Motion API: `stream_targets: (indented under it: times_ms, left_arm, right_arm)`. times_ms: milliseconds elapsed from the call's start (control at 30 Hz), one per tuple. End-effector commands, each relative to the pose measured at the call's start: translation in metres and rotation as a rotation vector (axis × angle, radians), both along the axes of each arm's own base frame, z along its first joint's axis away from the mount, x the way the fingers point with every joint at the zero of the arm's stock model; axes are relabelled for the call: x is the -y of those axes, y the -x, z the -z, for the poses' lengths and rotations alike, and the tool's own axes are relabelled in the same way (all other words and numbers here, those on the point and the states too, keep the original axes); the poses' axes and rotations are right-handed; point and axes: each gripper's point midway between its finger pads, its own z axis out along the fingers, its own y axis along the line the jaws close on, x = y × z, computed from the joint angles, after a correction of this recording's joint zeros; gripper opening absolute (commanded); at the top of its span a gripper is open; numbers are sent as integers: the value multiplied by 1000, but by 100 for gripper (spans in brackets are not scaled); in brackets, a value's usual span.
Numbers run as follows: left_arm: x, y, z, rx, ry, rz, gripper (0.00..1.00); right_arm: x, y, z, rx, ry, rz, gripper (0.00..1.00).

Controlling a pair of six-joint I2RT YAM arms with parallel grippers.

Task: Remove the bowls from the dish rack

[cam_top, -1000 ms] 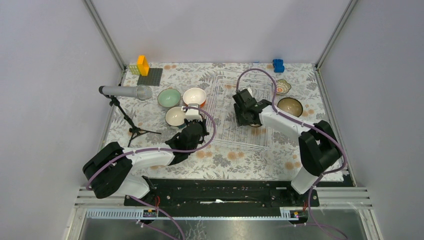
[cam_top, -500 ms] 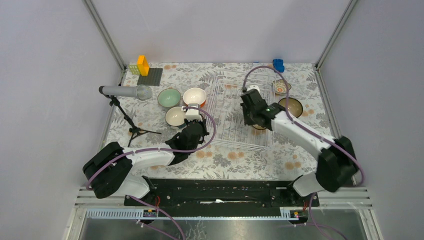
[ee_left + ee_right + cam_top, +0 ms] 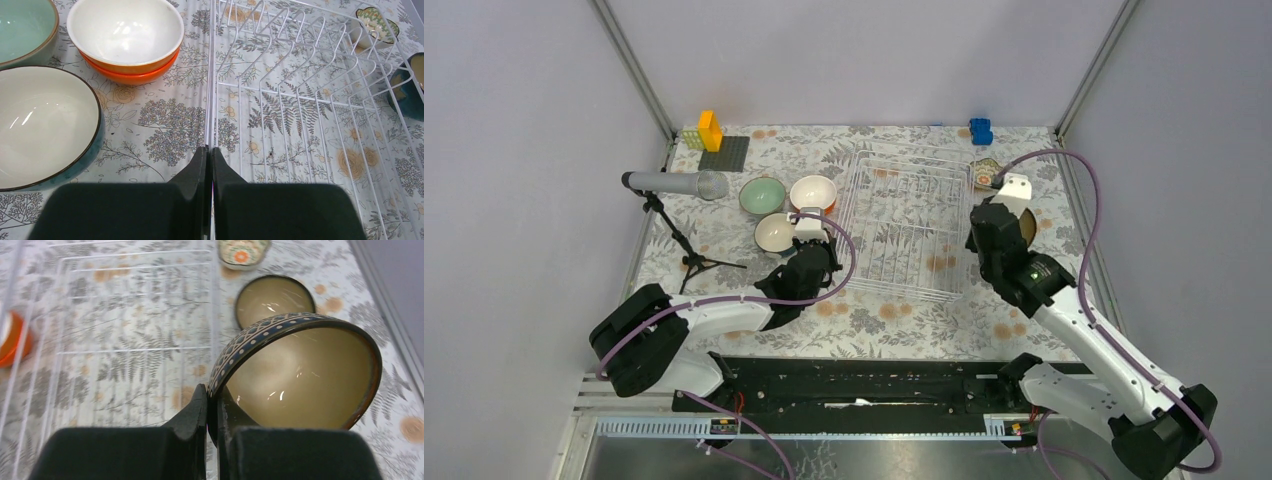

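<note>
The right gripper carries the dark bowl outward next, lowers it into the empty brown bowl point(image 3: 274, 299) and releases its rim. That brown bowl lies below and outward.
The white wire dish rack point(image 3: 904, 225) lies mid-table and holds no bowl. My right gripper point(image 3: 212, 390) is shut on the rim of a dark bowl point(image 3: 300, 375) with a blue patterned band and tan inside. It holds the bowl tilted in the air just right of the rack point(image 3: 125, 315), above a brown bowl point(image 3: 274, 299). In the top view the right gripper point(image 3: 996, 232) hides most of both bowls. My left gripper point(image 3: 210, 149) is shut on the rack's left rim wire point(image 3: 209, 100); it also shows in the top view point(image 3: 816, 262).
Left of the rack stand a mint bowl point(image 3: 762, 194), an orange bowl with white inside point(image 3: 813, 192) and a cream bowl point(image 3: 775, 232). A small patterned bowl point(image 3: 987, 172) sits at the back right. A microphone stand point(image 3: 674, 190), a grey baseplate point(image 3: 724, 153) and a blue block point(image 3: 980, 130) stand further off.
My right gripper has lifted the dark bowl out of the rack and carried it right, over the brown bowl. The left arm has not moved.
</note>
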Motion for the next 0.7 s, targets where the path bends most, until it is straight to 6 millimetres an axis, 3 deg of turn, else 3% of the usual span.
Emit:
stream_targets:
  times_ms: [0, 100, 233, 367, 667]
  left_arm:
    - [-5, -10, -34, 84, 78, -64, 1]
    - [-6, -10, -34, 85, 78, -67, 1]
    - [-7, -10, -34, 88, 75, -72, 1]
    - [-9, -11, -35, 91, 68, -82, 1]
    - [-26, -14, -32, 89, 51, -178, 1]
  right_arm:
    - [49, -11, -5, 30, -9, 243, 0]
    - [56, -25, 10, -31, -55, 236, 0]
    - [65, -52, 18, -116, -4, 235, 0]
    - [71, -77, 40, -248, 31, 251, 0]
    - [82, -122, 78, -396, 46, 253, 0]
